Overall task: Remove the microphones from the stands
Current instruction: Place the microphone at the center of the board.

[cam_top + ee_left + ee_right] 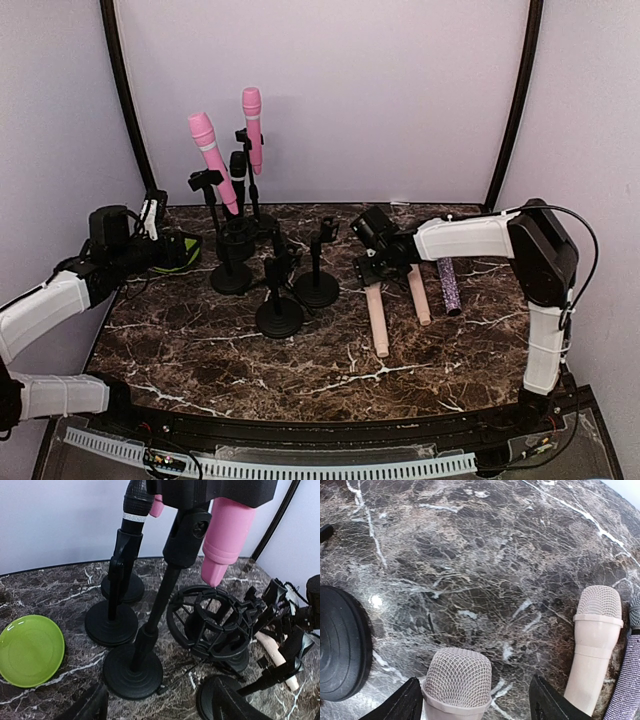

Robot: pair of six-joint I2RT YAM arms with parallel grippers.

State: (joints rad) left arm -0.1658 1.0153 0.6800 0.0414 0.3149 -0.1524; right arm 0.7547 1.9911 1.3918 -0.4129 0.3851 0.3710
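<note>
Next, my left gripper moves to the right in the top view, around the stand's pole (213,212) (170,579), since that pole is bare below the nearer pink microphone's clip.
Two pink microphones (209,155) (252,125) and a black microphone (238,166) stand in black stands at the back left. In the left wrist view the nearer pink microphone (227,535) sits in its clip above a stand base (132,672), with the black microphone (137,500) behind. My left gripper (175,248) (160,710) is open and empty, raised over the table's left, facing these stands. My right gripper (375,265) (472,707) is open, its jaws on either side of the head of a beige microphone (457,682) (377,320) lying on the table.
A green plate (30,650) (186,258) lies under my left gripper. Empty stands (279,315) (317,287) and a black shock mount (215,625) stand mid-table. A second beige microphone (419,293) (595,640) and a glittery purple one (449,285) lie at the right.
</note>
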